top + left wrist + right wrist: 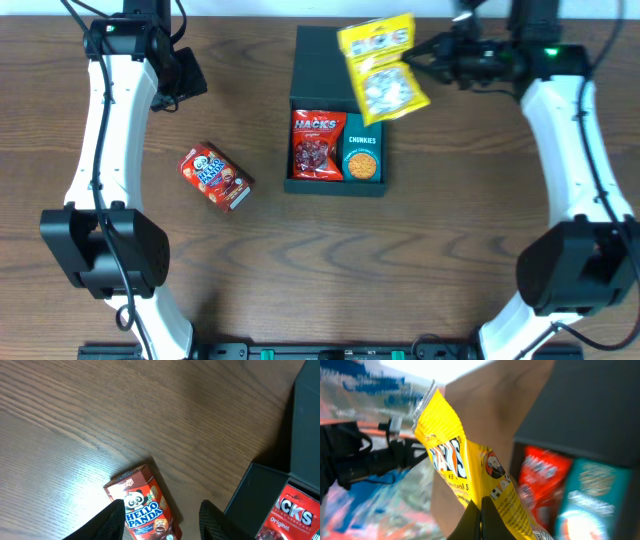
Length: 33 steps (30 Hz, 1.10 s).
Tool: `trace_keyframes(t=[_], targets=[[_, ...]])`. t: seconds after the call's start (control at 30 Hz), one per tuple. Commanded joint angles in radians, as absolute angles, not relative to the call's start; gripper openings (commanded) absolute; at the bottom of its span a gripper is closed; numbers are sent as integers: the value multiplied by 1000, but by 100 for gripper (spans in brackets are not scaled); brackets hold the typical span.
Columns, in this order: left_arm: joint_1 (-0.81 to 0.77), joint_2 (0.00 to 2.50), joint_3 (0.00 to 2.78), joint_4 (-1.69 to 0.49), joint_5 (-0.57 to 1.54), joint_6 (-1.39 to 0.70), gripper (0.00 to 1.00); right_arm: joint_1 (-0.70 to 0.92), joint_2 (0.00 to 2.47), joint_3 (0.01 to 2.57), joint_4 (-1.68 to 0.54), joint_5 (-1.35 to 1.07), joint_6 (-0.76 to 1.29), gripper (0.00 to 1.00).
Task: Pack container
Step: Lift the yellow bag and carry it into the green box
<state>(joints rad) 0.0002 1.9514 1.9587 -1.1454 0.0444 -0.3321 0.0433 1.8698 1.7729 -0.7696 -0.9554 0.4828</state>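
Observation:
The red Hacks pack [317, 145] lies below my right gripper, to its left in the overhead view. My right gripper needs to bring the yellow bag [383, 68] across and down onto the pack, then release the bag.
The dark teal container [334, 188] stands mid-table with its flap lid [315, 62] open at the back. Inside lie a red Hacks pack [317, 145] and a teal Chunkies carton [361, 155]. My right gripper [428, 56] is shut on a yellow Hacks bag [383, 68] and holds it in the air over the container's back right corner. The right wrist view shows the jaws [481, 519] pinching the bag's edge [465, 467]. My left gripper [161, 521] is open above a red Hello Panda box [144, 505] lying on the table [215, 177].
The wooden table [450, 250] spreads around the container. In the left wrist view the container's wall [252, 492] is to the right of the Hello Panda box. Both arm bases [100, 245] stand at the near corners.

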Motion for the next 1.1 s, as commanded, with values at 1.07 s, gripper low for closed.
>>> trace_keyframes(t=[1.07], targets=[[7, 1954, 1966, -1187, 19, -318, 49, 309, 1936, 1623, -690, -752, 1145, 2]])
